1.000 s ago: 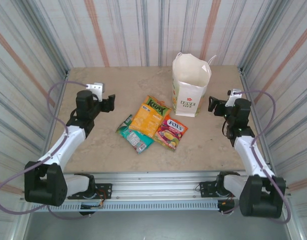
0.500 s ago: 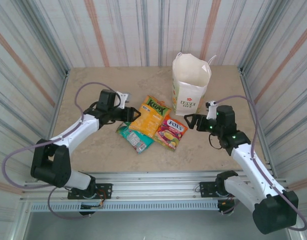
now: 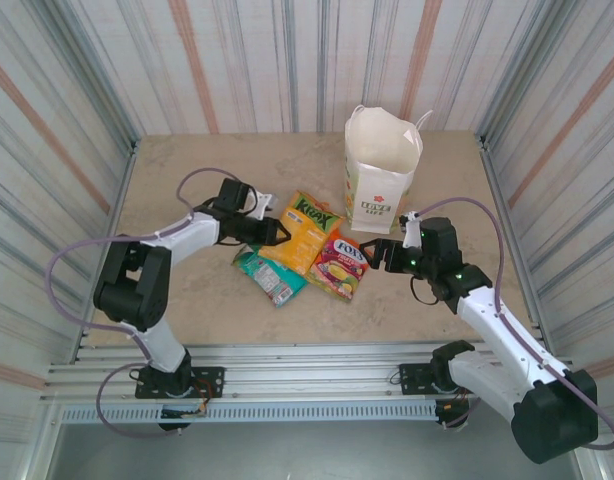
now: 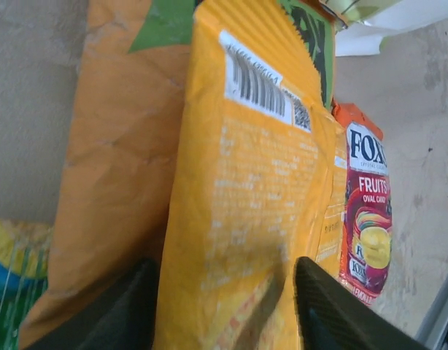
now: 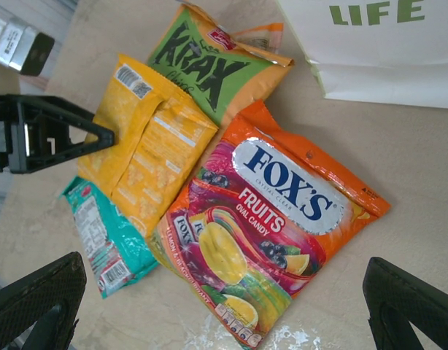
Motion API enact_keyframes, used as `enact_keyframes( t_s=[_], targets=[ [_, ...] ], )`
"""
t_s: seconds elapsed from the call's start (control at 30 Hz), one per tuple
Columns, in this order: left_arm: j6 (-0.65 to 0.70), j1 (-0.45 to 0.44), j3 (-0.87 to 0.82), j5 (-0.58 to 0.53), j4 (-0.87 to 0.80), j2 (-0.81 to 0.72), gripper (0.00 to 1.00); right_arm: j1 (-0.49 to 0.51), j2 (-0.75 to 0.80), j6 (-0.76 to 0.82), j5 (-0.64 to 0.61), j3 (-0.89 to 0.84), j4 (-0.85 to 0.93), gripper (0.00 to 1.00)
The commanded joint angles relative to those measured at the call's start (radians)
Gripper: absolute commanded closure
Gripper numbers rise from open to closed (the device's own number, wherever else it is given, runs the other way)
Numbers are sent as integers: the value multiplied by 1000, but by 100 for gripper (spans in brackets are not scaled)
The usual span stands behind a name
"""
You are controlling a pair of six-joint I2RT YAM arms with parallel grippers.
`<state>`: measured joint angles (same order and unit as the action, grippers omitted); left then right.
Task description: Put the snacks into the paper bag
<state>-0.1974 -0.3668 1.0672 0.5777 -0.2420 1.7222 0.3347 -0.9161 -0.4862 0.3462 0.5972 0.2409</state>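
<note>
The small orange packet's free edge lies on the Krax packet. Once my left gripper lifts it, I need to tilt my right gripper up and raise it to close on that packet in the air, opposite my left gripper.
The cream paper bag stands upright at the back, its base just behind the packets. The Krax packet lies flat, with a small orange packet lying back-up on it. The Fox's packet and the teal packet lie beside them. My left gripper is closing on the small orange packet's edge, with black fingers on either side of it. My right gripper hangs wide open just right of the Fox's packet, holding nothing.
Striped corrugated walls close in the beige tabletop on three sides. A metal rail runs along the near edge. Bare table lies left of the packets and in front of them.
Both arms have swung in from the table's sides toward the packets. The left gripper now straddles the small orange packet, and the right one has reached the Fox's packet.
</note>
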Motion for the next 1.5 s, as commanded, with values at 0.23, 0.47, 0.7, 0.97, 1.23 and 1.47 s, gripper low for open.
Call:
enact_keyframes(
  t_s=[0.23,0.47,0.7,0.97,1.23,1.47],
  targets=[
    [86,2,39,92,-31,-70,94,8,8,28,33,-2,14,5],
    [124,2,20,76,-27,-251,100,8,62,42,35,-5,-55,10],
    [69,0,-54,192,147,-420,100,9,80,86,108,-5,-176,11],
    [-15,-60,-119,307,416,-501,100,11,59,85,257,-6,-352,13],
    [-51,-113,-139,335,572,-501,100,13,-3,69,378,15,-491,10],
    [-81,-141,-151,328,686,-480,100,18,-61,27,504,46,-593,10]
  ],
)
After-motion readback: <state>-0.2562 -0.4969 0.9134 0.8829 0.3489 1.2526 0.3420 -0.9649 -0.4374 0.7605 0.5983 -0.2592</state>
